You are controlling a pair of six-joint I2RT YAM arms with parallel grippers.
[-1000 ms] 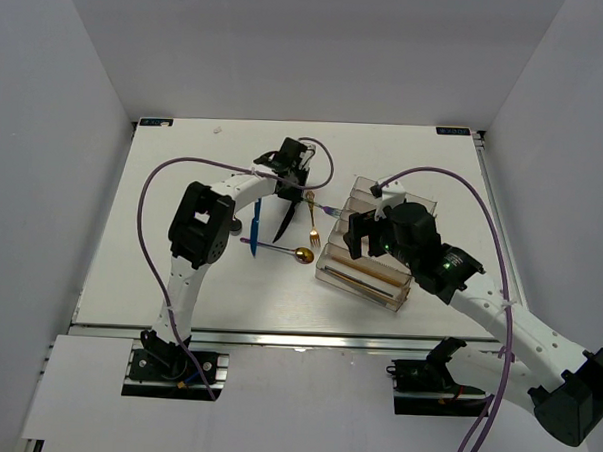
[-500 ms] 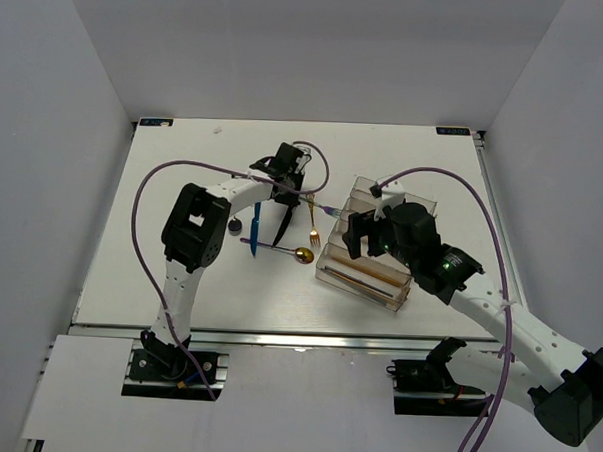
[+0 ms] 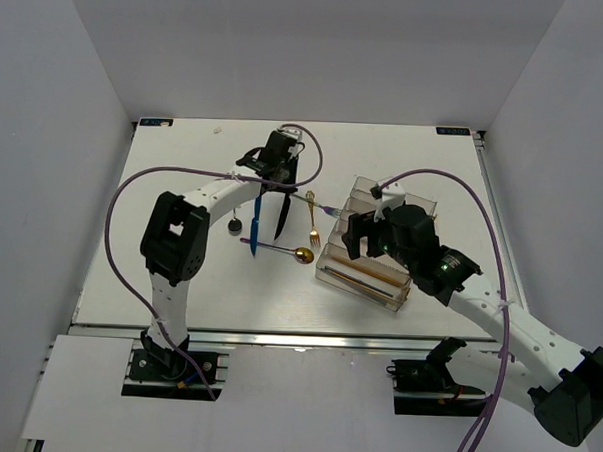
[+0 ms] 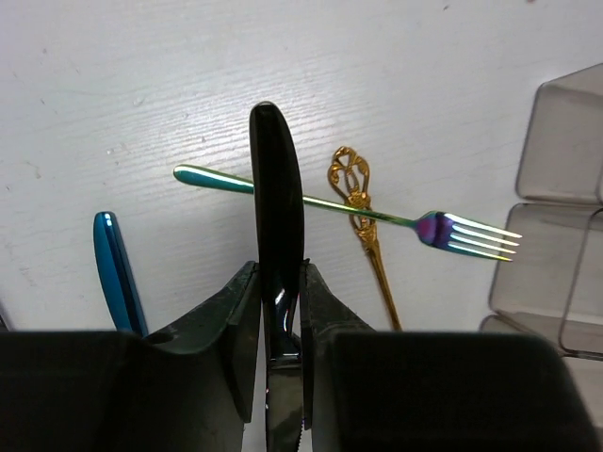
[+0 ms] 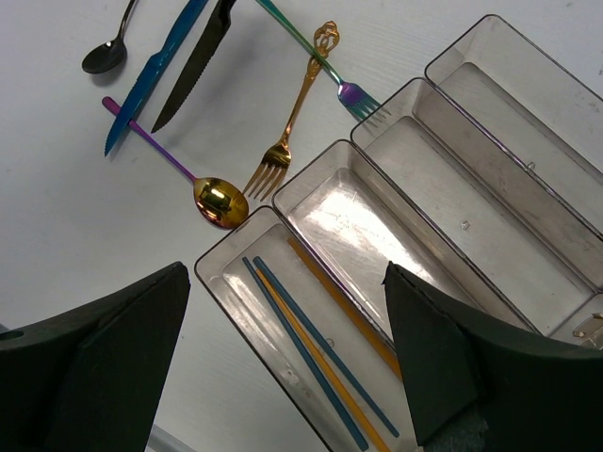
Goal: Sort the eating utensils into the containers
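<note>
I will swing my left gripper back and to the right in the top view and let go of the black knife over the section of the container beside the chopsticks, because that section is empty.
My left gripper (image 4: pixel 278 268) is shut on the handle of the black knife (image 4: pixel 276 188), whose blade points back toward the wrist. Under the handle lie the iridescent fork (image 4: pixel 377 215) and the gold fork (image 4: pixel 363 221), crossed, with the blue knife (image 4: pixel 115 273) to the left. The top view shows this gripper (image 3: pixel 276 165) behind the loose cutlery. My right gripper (image 5: pixel 285 282) hangs open over the clear tray (image 5: pixel 528 122). Its nearest compartment holds wooden and dark chopsticks (image 5: pixel 320 358). A black spoon (image 5: pixel 105 55) and a purple-handled gold spoon (image 5: pixel 212 200) lie left of the tray.
The tray (image 3: pixel 355 288) stands at an angle right of centre, with the utensils (image 3: pixel 280 250) bunched just left of it. White walls enclose the table on three sides. Purple cables loop over both arms.
My left gripper has risen with the black knife in it, and its elbow has swung left. The right arm has not moved.
</note>
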